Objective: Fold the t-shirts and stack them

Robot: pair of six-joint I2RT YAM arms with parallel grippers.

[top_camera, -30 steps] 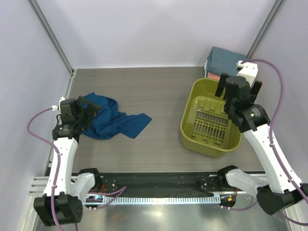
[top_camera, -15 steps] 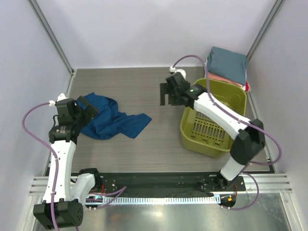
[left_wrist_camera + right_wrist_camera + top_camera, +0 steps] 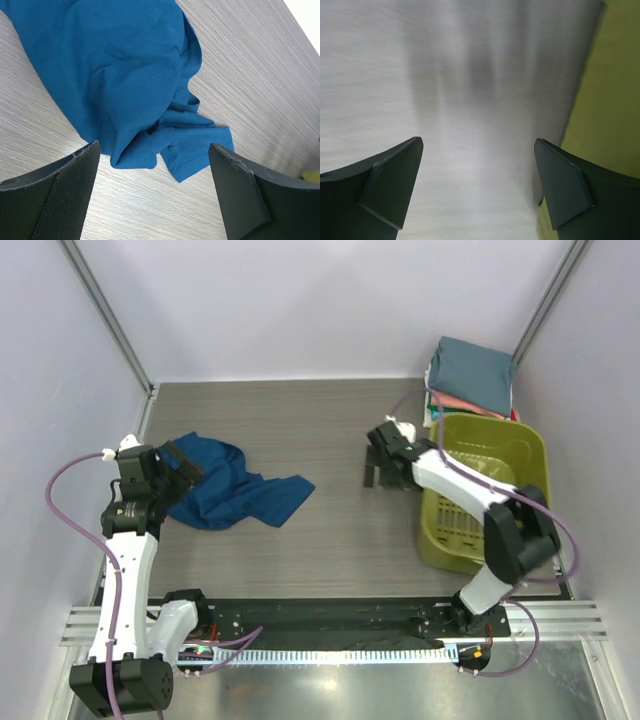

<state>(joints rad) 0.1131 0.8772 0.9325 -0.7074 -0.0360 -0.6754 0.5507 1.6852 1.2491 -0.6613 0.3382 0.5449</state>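
The right gripper moves across to the left in the top view and down onto the shirt's end corner next, since that corner sticks out of the crumple.
A crumpled dark blue t-shirt (image 3: pixel 238 490) lies on the left of the table; no print shows. In the left wrist view it (image 3: pixel 120 75) fills the upper left. My left gripper (image 3: pixel 188 462) is open and empty over the shirt's left edge, and its fingers (image 3: pixel 50 200) straddle bare table just below the cloth. A stack of folded shirts (image 3: pixel 472 370), slate-teal on top with coral and white edges beneath, sits at the back right. My right gripper (image 3: pixel 376 462) is open and empty over bare table, left of the basket; its view (image 3: pixel 477 185) is blurred.
An olive-green plastic basket (image 3: pixel 500 440) stands at the right, against the folded stack and near the right wall; its wall (image 3: pixel 615 100) shows in the right wrist view. A metal rail (image 3: pixel 350 650) runs along the near edge.
The right arm swung from above the basket to the table's middle, then back a little rightward. The basket shifted right toward the wall. The left arm barely moved.
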